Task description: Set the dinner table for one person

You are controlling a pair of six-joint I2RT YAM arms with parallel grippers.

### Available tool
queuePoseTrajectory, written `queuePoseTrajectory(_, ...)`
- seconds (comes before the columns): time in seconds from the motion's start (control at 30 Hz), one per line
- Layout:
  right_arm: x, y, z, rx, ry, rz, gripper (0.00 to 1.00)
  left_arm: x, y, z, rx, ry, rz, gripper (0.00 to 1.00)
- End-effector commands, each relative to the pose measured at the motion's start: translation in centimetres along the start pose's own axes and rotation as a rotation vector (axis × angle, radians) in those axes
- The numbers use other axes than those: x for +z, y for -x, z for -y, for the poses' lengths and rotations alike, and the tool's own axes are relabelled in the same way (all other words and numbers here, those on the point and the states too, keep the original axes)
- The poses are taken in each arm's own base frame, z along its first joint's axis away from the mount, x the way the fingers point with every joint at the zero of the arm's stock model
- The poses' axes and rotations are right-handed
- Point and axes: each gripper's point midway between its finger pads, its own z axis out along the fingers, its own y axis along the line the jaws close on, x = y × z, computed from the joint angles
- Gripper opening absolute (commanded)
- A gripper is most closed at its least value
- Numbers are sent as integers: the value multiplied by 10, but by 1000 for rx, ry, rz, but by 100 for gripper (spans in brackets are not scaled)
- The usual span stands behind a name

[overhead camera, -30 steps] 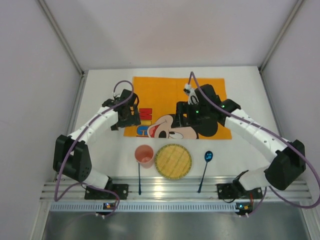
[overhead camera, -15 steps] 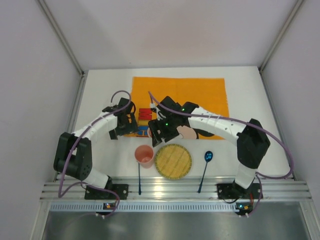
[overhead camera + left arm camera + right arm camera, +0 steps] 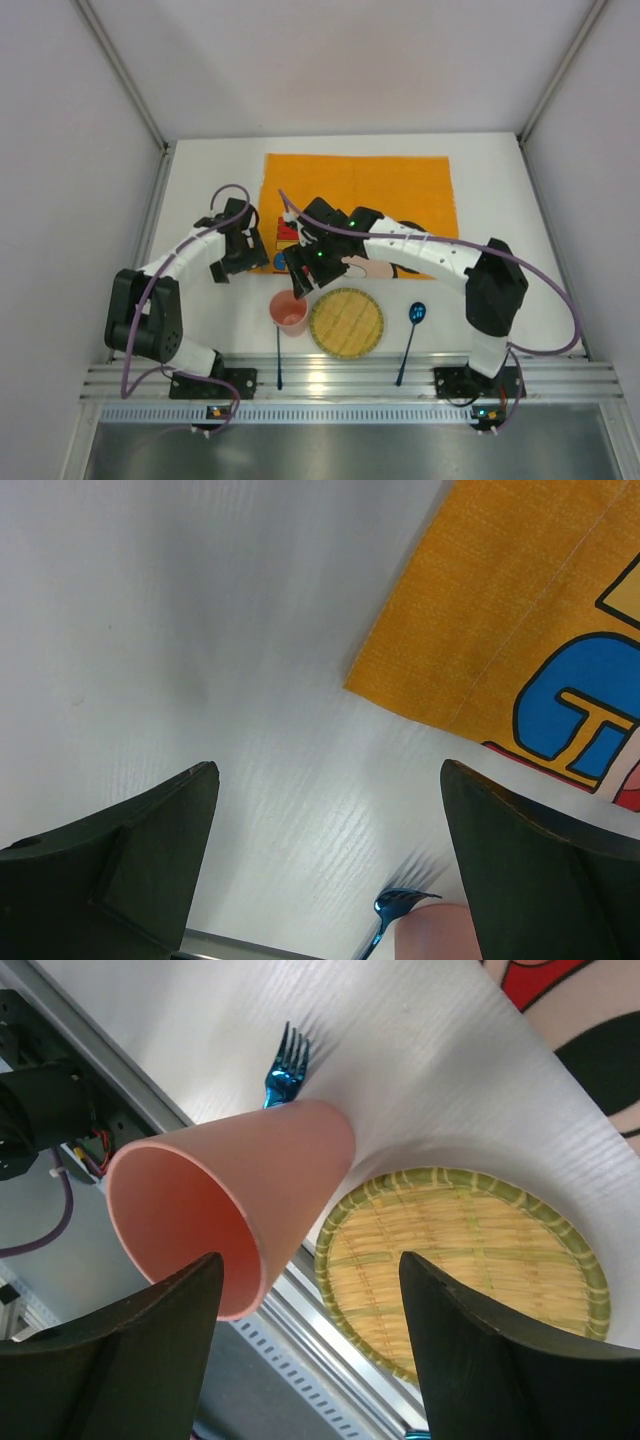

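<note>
The pink cup's opening faces up below my right gripper with room for one finger. I will lower it onto the cup's rim beside the plate (image 3: 346, 322) and close.
A pink cup (image 3: 289, 311) stands on the white dinner table (image 3: 205, 185) near the front edge, with a round bamboo plate (image 3: 346, 322) to its right. A blue fork (image 3: 279, 355) lies in front of the cup and a blue spoon (image 3: 414, 320) right of the plate. My right gripper (image 3: 301, 284) hovers open just behind and above the cup (image 3: 240, 1195), fingers apart and holding nothing; the plate (image 3: 470, 1260) shows between them. My left gripper (image 3: 228, 262) is open over bare table (image 3: 200, 630) beside the placemat's corner, with the fork tines (image 3: 398, 902) below it.
An orange cartoon-mouse placemat (image 3: 360, 195) covers the back middle of the table, and its corner (image 3: 520, 610) shows in the left wrist view. A metal rail (image 3: 340, 380) runs along the near edge. Grey walls enclose the table on three sides.
My right arm has swung left and toward the near edge, from above the placemat to over the pink cup, its jaws narrowing slightly. My left gripper has drawn back a little to the left.
</note>
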Motion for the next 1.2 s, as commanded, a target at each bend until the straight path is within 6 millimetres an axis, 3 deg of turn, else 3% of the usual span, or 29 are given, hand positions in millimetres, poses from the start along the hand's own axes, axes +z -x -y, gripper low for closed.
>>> queuePoseTrajectory(0.0, 4, 4, -26, -70, 15, 5, 72, -7, 8, 1, -1, -37, 41, 98)
queuePoseTrajectory(0.2, 18, -1, -26, -92, -48, -24, 63, -10, 9, -4, 3, -27, 44, 97)
queuePoseTrajectory(0.23, 22, -4, -23, -87, -63, -34, 51, -10, 9, -5, 3, -26, 46, 97)
queuePoseTrajectory(0.33, 33, -12, -10, -67, -112, -66, 29, -12, 10, -8, 3, -23, 54, 97)
queuePoseTrajectory(0.47, 37, -9, -7, -69, -127, -67, 0, -11, 11, -7, -1, -29, 51, 97)
queuePoseTrajectory(0.6, 6, 18, -1, -106, -221, 7, 0, -8, 17, 0, -3, -41, 47, 97)
queuePoseTrajectory(0.63, -13, 42, -1, -97, -234, 68, 0, -7, 19, 2, -5, -43, 51, 96)
queuePoseTrajectory(0.67, -24, 51, 1, -87, -243, 88, 0, -5, 21, 4, -3, -45, 53, 96)
queuePoseTrajectory(0.7, -39, 56, 16, -67, -304, 88, 0, -3, 23, 5, -1, -43, 51, 96)
queuePoseTrajectory(0.73, -60, 79, 15, -50, -301, 155, 0, -1, 25, 7, -1, -43, 51, 96)
queuePoseTrajectory(0.8, -96, 105, 45, 25, -345, 222, 0, 4, 29, 10, -1, -42, 55, 96)
queuePoseTrajectory(0.83, -113, 116, 74, 83, -383, 252, 0, 9, 28, 11, 3, -36, 43, 95)
queuePoseTrajectory(0.9, -133, 122, 109, 141, -456, 278, 0, 14, 31, 13, 10, -28, 41, 95)
queuePoseTrajectory(0.93, -149, 124, 143, 211, -497, 292, 0, 21, 27, 12, 15, -12, 22, 95)
queuePoseTrajectory(1.0, -161, 122, 177, 276, -545, 292, 0, 26, 28, 11, 26, 6, 11, 94)
queuePoseTrajectory(1.03, -174, 121, 205, 335, -573, 306, 0, 29, 28, 11, 29, 13, 3, 94)
queuePoseTrajectory(1.17, -198, 122, 260, 431, -632, 342, 0, 38, 26, 6, 48, 57, -26, 94)
